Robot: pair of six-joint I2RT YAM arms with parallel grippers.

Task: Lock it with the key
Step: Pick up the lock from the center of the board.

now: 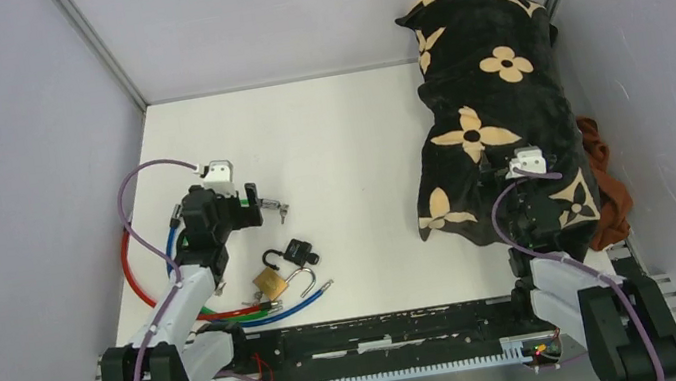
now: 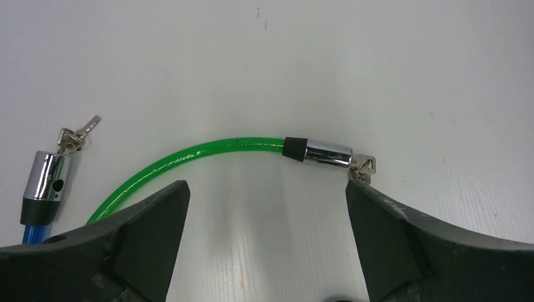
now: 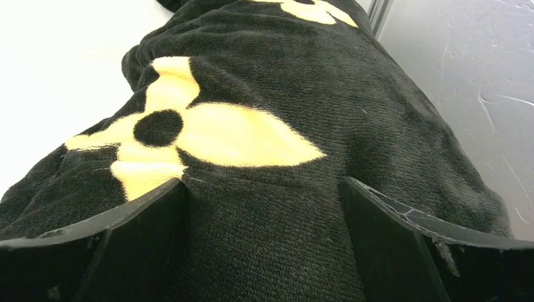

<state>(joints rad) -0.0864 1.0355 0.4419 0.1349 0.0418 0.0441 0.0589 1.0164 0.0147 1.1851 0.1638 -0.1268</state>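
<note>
The green cable runs crosswise from finger to finger, so I will turn my left gripper and lower it astride the part of the green cable behind its black collar (image 2: 209, 148).
In the left wrist view a green cable (image 2: 189, 151) ends in a chrome lock barrel (image 2: 318, 153) with a small key (image 2: 364, 167) at its end. My left gripper (image 2: 266, 189) is open just short of it, nothing between its fingers, and its right fingertip (image 2: 365, 201) is close to that key. A blue cable's chrome barrel (image 2: 47, 176) with another key (image 2: 79, 135) lies at the left. From above, the left gripper (image 1: 250, 206) faces the chrome lock end (image 1: 271, 208). My right gripper (image 3: 263, 182) is open, its jaws resting on the black flowered blanket (image 3: 264, 126).
A black padlock (image 1: 295, 253), a brass padlock (image 1: 270, 283) and a silver shackle (image 1: 304, 278) lie near the front. Red (image 1: 131, 272), blue (image 1: 170, 246) and green (image 1: 231, 316) cables loop around the left arm. The blanket (image 1: 495, 116) covers the right side, with brown cloth (image 1: 609, 190) beside it.
</note>
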